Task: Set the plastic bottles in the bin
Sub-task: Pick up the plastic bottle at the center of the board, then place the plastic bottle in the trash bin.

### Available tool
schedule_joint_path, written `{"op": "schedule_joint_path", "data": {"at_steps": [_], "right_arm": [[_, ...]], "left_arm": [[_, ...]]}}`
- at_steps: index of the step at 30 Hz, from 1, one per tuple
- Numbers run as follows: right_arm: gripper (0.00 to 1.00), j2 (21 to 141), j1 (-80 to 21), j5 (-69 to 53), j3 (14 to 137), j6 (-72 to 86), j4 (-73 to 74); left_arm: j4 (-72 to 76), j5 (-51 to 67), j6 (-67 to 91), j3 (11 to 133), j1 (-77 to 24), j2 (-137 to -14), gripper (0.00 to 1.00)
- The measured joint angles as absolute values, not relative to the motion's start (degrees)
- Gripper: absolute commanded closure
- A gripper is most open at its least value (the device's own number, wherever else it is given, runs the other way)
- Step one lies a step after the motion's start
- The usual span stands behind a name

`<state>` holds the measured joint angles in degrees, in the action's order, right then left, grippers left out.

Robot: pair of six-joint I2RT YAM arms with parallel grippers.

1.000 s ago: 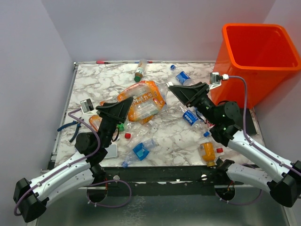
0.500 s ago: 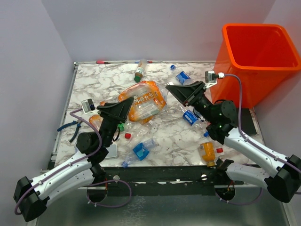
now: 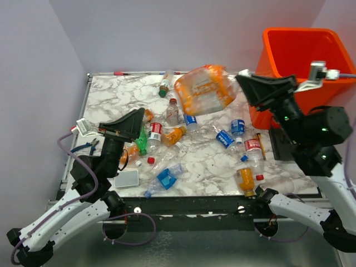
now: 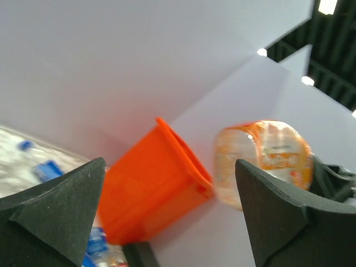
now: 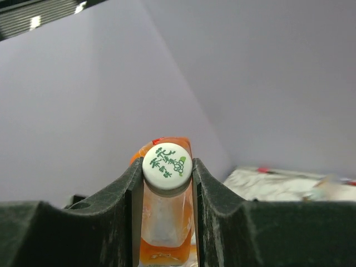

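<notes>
I need to swing my right gripper to the right in the top view and turn it outward over the bin's opening (image 3: pixel 307 54), because the bottle is still hanging beside the bin.
A big crushed orange bottle (image 3: pixel 203 89) hangs in the air just left of the bin (image 3: pixel 303 50), above the table's back right. My right gripper (image 3: pixel 242 78) is shut on its neck, under the white cap (image 5: pixel 167 161), and the right wrist view shows that gripper (image 5: pixel 167 168) clamping it from both sides. Low at the left, my left gripper (image 3: pixel 139 115) stands open with nothing held. In its wrist view that gripper (image 4: pixel 169 164) faces the bin (image 4: pixel 146 192) and the raised bottle (image 4: pixel 262 157). Several small bottles (image 3: pixel 157 135) lie scattered over the marble table (image 3: pixel 117 97).
Blue-handled pliers (image 3: pixel 83 149) lie at the table's left edge, with a grey-white pad (image 3: pixel 127 178) near the front left. A red cap (image 3: pixel 151 160) sits on a clear, red-labelled bottle mid-table. A dark flat object (image 3: pixel 281 146) lies beside the bin's base. Walls close in on both sides.
The left gripper opened, let go of the big orange bottle and drew back left. The right gripper closed on it and carried it up and right toward the bin, uncovering small bottles.
</notes>
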<state>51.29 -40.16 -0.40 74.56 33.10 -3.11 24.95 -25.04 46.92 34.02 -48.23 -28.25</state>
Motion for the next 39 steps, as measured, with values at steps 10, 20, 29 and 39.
{"op": "schedule_joint_path", "data": {"at_steps": [10, 20, 29, 39], "right_arm": [[1.0, 52.7, -40.1, 38.2, 88.9, 2.7, 7.1], [1.0, 67.4, -39.2, 55.7, 90.5, -32.0, -25.8], [1.0, 77.5, -19.6, 57.3, 101.1, -31.2, -28.9], [1.0, 81.5, -7.4, 58.3, 98.9, -13.7, -16.3]], "left_arm": [[6.7, -42.5, 28.0, 40.8, -48.1, -32.0, 0.01], [4.6, -45.4, 23.9, 35.7, -48.1, -34.5, 0.01], [4.7, -45.6, 22.4, 32.9, -48.1, -33.7, 0.01], [1.1, -45.9, 19.3, 33.4, -48.1, -34.8, 0.01]]}}
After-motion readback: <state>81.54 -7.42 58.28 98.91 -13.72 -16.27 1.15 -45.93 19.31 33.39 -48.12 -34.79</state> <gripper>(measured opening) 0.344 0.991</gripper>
